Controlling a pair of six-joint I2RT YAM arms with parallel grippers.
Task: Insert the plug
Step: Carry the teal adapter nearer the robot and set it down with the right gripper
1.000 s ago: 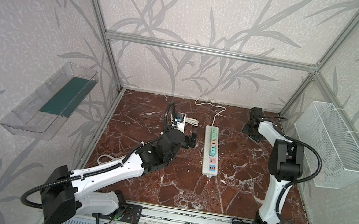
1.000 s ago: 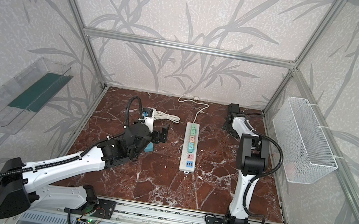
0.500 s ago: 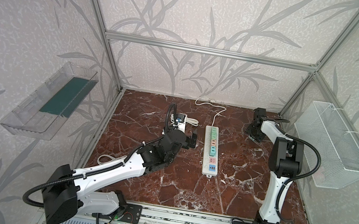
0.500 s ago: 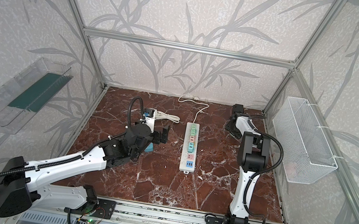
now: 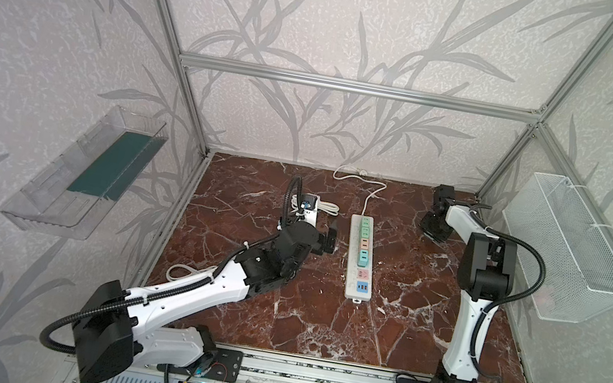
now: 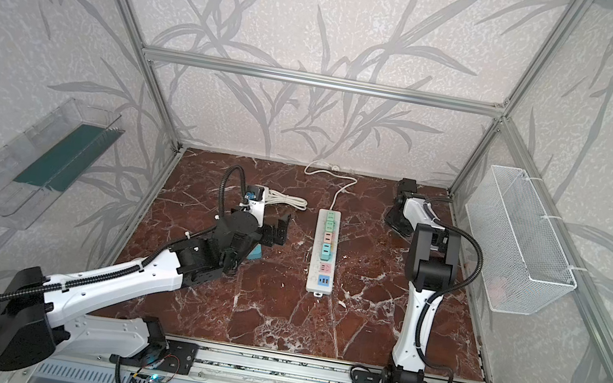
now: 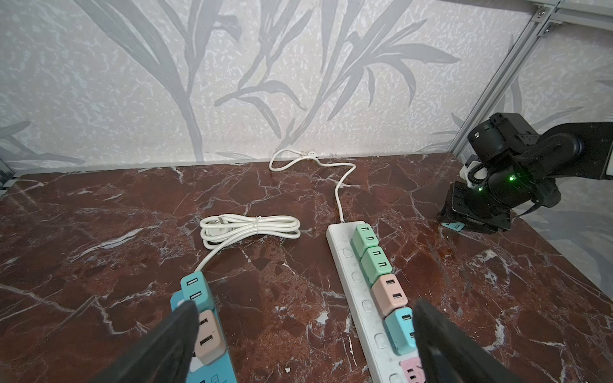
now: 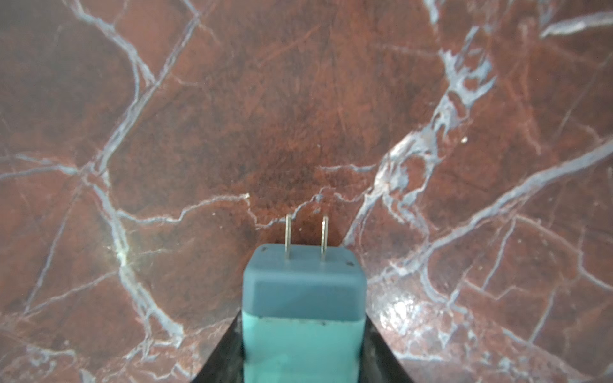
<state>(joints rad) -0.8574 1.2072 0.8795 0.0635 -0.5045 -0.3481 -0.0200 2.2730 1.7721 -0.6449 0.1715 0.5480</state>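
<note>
The right gripper raises the teal plug (image 8: 303, 298) next and carries it back past the white strip's near end to bare marble floor. Then it lowers and releases the plug.
A teal plug (image 8: 303, 298) lies on the marble floor at the back right, its two metal prongs pointing away from the right wrist camera. My right gripper (image 8: 303, 331) is shut on it, with a black finger pressed to each side. In both top views the right gripper (image 5: 433, 230) (image 6: 398, 225) hangs low over that spot and hides the plug. The white power strip (image 5: 360, 258) (image 6: 324, 252) lies mid-floor with several coloured plugs in it and a bare pink socket (image 7: 413, 369). My left gripper (image 7: 305, 331) (image 5: 326, 240) stands open and empty just left of the strip.
A blue power strip (image 7: 205, 331) with two plugs lies under the left gripper's left finger, its white cord coiled (image 7: 252, 227) behind. The white strip's cord (image 5: 369, 194) runs to the back wall. A wire basket (image 5: 568, 253) hangs on the right wall, a clear shelf (image 5: 89, 173) on the left.
The right gripper has shifted a little towards the back right corner and its jaws have closed in on the plug. The left arm has edged forward slightly, still open.
</note>
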